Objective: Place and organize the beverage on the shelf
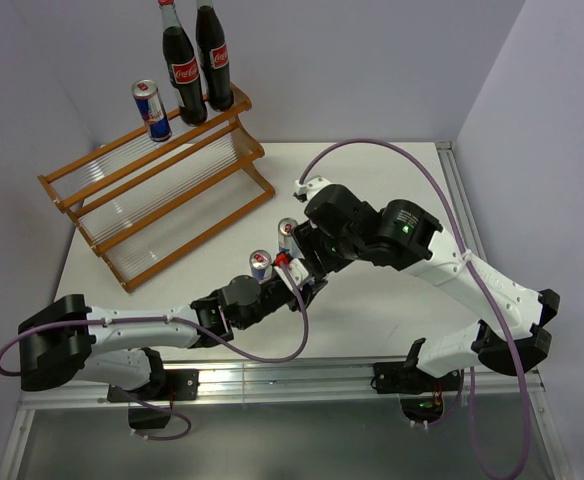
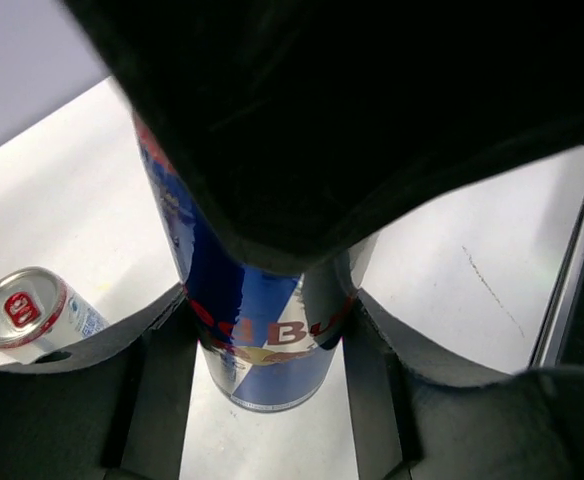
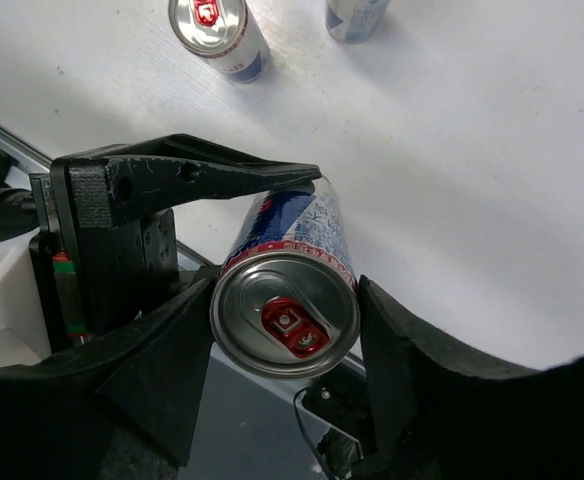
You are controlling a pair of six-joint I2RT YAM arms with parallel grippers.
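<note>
Outward of my left gripper and to its left in the top view lies the top level's empty end (image 1: 122,154), so next I carry the can up there and release.
A blue-and-silver can (image 3: 290,262) hangs tilted above the table, and both my grippers grip it. My right gripper (image 3: 285,322) is closed around its top rim. My left gripper (image 2: 269,305) is shut on its body (image 2: 264,345); one left finger (image 3: 187,180) lies along the can's side. In the top view the held can is hidden under the two grippers (image 1: 290,278). Two more cans (image 1: 260,265) (image 1: 287,233) stand on the table just beyond. The shelf (image 1: 157,205) at the back left carries two cola bottles (image 1: 185,70) (image 1: 213,60) and one can (image 1: 152,110) on its top tier.
The shelf's lower two tiers (image 1: 187,225) hold nothing. One standing can (image 2: 27,310) shows low on the left in the left wrist view. A metal rail (image 1: 302,375) runs along the table's near edge, and walls close the back and right sides.
</note>
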